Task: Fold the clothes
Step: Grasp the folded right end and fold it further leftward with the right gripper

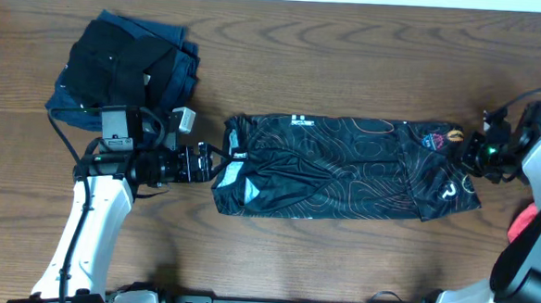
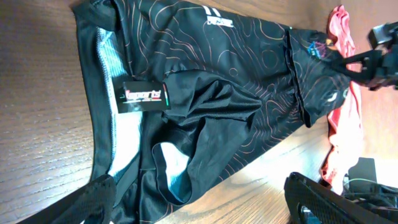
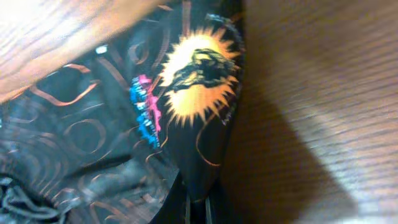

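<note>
My right gripper is holding the shirt's end. It should carry the end over the folded shirt next, toward the shirt's middle, and open there.
The clothes here are chiefly a black shirt (image 1: 344, 165) with thin orange contour lines, lying folded into a long band across the middle of the table. My left gripper (image 1: 209, 163) is at its left end, open wide. In the left wrist view the shirt's tagged hem (image 2: 143, 96) reaches in beside the left finger (image 2: 93, 199). My right gripper (image 1: 468, 154) is at the shirt's right end. In the right wrist view it (image 3: 199, 208) is shut on the fabric edge just below the sun logo (image 3: 199, 74).
A pile of dark navy and black garments (image 1: 127, 65) sits at the back left, behind my left arm. A coral-red garment (image 1: 529, 219) lies at the right edge, also visible as a red strip (image 2: 342, 99) past the shirt.
</note>
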Controlling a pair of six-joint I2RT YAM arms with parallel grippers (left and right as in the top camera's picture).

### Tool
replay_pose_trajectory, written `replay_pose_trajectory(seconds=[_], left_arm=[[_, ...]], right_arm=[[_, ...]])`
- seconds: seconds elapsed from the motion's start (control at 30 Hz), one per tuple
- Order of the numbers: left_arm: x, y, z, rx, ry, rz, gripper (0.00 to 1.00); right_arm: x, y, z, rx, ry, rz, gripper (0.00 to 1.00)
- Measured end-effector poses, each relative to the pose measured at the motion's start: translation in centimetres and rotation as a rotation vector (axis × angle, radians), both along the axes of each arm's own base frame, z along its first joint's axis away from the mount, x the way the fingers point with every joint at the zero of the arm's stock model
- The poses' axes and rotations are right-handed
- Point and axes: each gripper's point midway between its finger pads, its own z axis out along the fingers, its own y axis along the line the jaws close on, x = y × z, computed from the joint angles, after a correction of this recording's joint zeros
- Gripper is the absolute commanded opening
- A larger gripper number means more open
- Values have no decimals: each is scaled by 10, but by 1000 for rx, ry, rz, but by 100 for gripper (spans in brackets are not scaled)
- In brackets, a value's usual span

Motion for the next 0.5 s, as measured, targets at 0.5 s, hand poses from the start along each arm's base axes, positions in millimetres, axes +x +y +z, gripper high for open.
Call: replay_pose_trajectory(seconds=[0.5], left_arm=[[2, 0, 1, 1, -12, 0, 88]], right_arm=[[-16, 107, 14, -268, 101, 199, 1]])
